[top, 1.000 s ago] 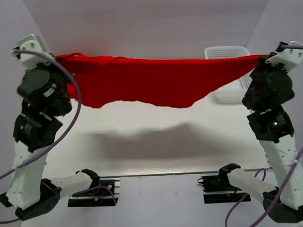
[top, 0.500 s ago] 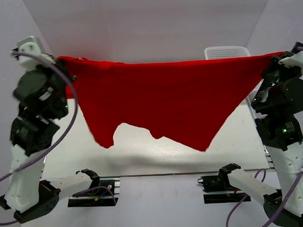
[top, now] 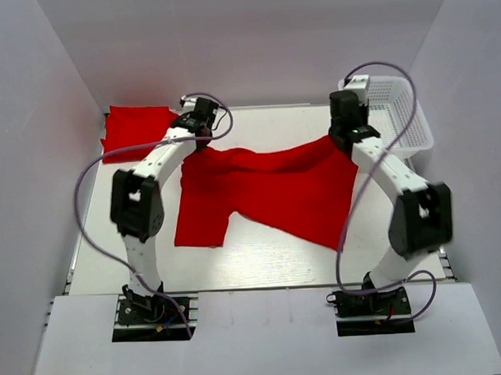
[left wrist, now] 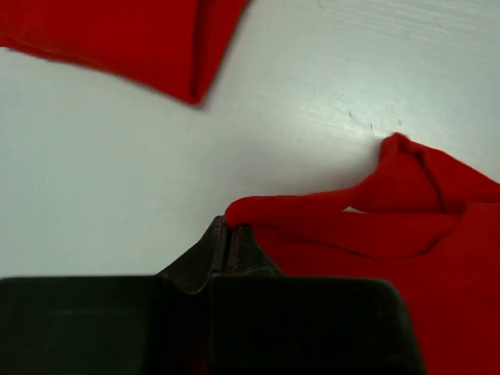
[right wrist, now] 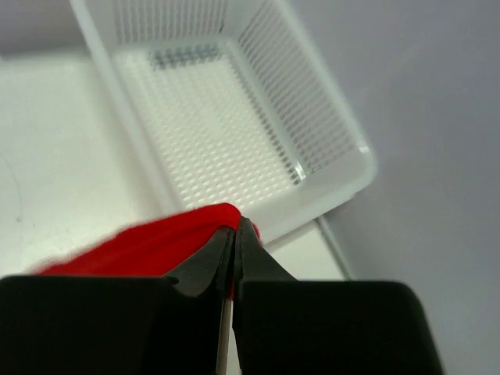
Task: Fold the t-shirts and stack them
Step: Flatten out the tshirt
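The held corner is still above the table, so the robot will lower its left gripper toward the folded t-shirt, onto the bare tabletop beside it, and let go.
A red t-shirt [top: 267, 191] lies spread on the white table [top: 261, 257], its far edge held up at both ends. My left gripper [top: 201, 133] is shut on the shirt's far left corner [left wrist: 312, 211], low over the table. My right gripper [top: 341, 135] is shut on the far right corner [right wrist: 164, 234], beside the basket. Another red t-shirt [top: 136, 128] lies folded at the far left corner; its edge shows in the left wrist view [left wrist: 117, 39].
A white plastic mesh basket [top: 389, 113] stands at the far right of the table, and its inside shows in the right wrist view [right wrist: 226, 101]. White walls close in the table on the left, right and far sides.
Both arms swung forward and down from a raised pose near the camera. The shirt, hanging stretched in the air, now lies on the table with its corners still gripped.
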